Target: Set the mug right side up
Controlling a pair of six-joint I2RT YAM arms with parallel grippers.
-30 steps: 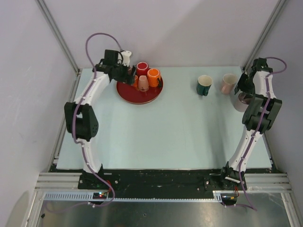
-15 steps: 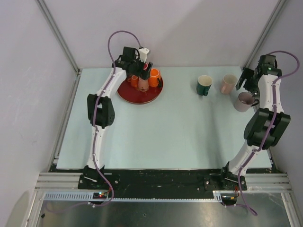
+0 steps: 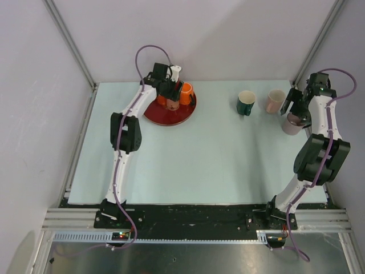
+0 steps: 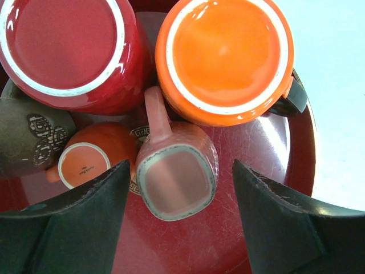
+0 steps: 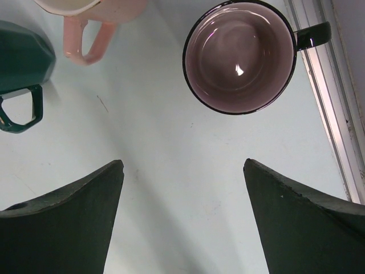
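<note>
The robot's right gripper should next rise, turn and cross the table to close on the pink mug, since the mug sits far to the gripper's left in the top view.
Several mugs stand upside down on a red plate (image 4: 251, 171) (image 3: 154, 114) at the back left. In the left wrist view a pink mug (image 4: 177, 178) with a squarish base sits between the jaws, with a big orange mug (image 4: 225, 57), a red mug (image 4: 65, 48) and a small orange mug (image 4: 85, 160) around it. My left gripper (image 4: 179, 171) (image 3: 171, 91) is open above the pink mug. My right gripper (image 5: 183, 165) (image 3: 296, 105) is open and empty above the table beside an upright mauve mug (image 5: 239, 54) (image 3: 292, 124).
A dark green mug (image 3: 246, 103) (image 5: 20, 68) and a light pink mug (image 3: 276, 100) (image 5: 94, 17) stand upright at the back right. A dark patterned mug (image 4: 25, 140) lies at the plate's left. The table's metal side rail (image 5: 333, 97) runs just right of the mauve mug.
My left gripper has moved right along the back onto the plate and now hangs over the pink mug. My right gripper has swung up next to the mauve mug.
</note>
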